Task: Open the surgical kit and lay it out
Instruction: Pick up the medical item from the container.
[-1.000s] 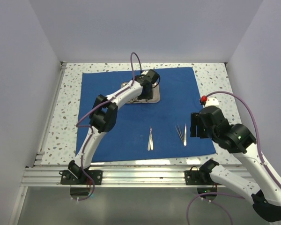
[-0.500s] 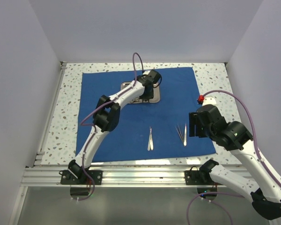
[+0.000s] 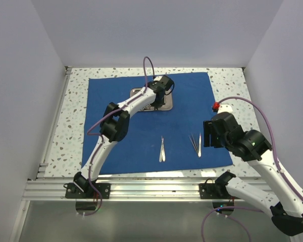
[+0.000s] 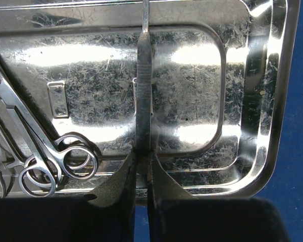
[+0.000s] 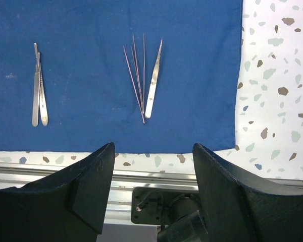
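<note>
The left gripper moves up, back, then down next to release this similar-looking handle there, since the bare cloth beside the scalpel-like handles lies back.
The royal-blue cloth (image 3: 141,131) lies spread flat on the table. The steel tray (image 3: 166,104) sits on its far middle; in the left wrist view the tray (image 4: 252,101) fills the frame. My left gripper (image 4: 142,164) is shut on a thin flat silver instrument (image 4: 143,91) that runs across the tray. Ring-handled scissors (image 4: 50,161) lie at the tray's left. A pair of scalpel-like handles (image 3: 162,149) and tweezers with thin probes (image 3: 196,143) lie on the cloth's near part, also in the right wrist view (image 5: 146,80). My right gripper (image 5: 151,166) is open and empty, above the cloth's near right edge.
The speckled table (image 3: 230,85) shows round the cloth. An aluminium rail (image 3: 141,189) runs along the near edge. White walls stand on the left, right and back. A red-tipped cable connector (image 3: 216,106) sits right of the cloth.
The left arm shifted slightly between the oldest frame and now; its gripper stays over the tray. The right gripper drifted a little to the left. The laid-out instruments have not moved.
</note>
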Tool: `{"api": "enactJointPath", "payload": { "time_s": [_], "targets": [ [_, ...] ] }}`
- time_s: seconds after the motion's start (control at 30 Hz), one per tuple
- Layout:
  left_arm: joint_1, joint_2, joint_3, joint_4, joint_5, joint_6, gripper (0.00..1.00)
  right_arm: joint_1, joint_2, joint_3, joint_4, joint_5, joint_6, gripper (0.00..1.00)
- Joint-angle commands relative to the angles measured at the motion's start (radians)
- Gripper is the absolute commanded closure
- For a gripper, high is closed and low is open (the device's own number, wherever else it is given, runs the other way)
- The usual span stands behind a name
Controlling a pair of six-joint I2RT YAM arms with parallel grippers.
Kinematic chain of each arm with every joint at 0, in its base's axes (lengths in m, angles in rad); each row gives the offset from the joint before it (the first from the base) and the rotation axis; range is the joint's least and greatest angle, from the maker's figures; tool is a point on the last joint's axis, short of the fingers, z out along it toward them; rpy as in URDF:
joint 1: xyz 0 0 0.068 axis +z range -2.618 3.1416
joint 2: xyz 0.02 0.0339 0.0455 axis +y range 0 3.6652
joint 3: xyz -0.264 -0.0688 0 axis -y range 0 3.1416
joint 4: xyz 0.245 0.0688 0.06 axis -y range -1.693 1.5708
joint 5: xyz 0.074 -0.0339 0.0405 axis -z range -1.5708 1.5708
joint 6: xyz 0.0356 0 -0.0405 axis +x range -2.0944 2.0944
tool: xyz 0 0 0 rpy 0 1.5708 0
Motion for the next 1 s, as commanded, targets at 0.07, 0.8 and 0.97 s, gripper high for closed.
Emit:
{"api": "enactJointPath", "payload": {
  "time_s": [0.07,0.8,0.97],
  "targets": [
    [0.011,0.032,-0.083,0.012,0.084,0.002,1.0,0.005,-0.001,0.029,0.004,0.009,-0.024,0.33],
    [-0.005,-0.407,-0.223,-0.035,0.053,-0.027,1.0,0.005,-0.043,0.029,0.056,-0.055,-0.048,0.33],
    [-0.125,-0.565,-0.454,-0.043,0.033,-0.162,1.0,0.006,-0.054,0.032,0.056,-0.084,-0.051,0.33]
  ]
}}
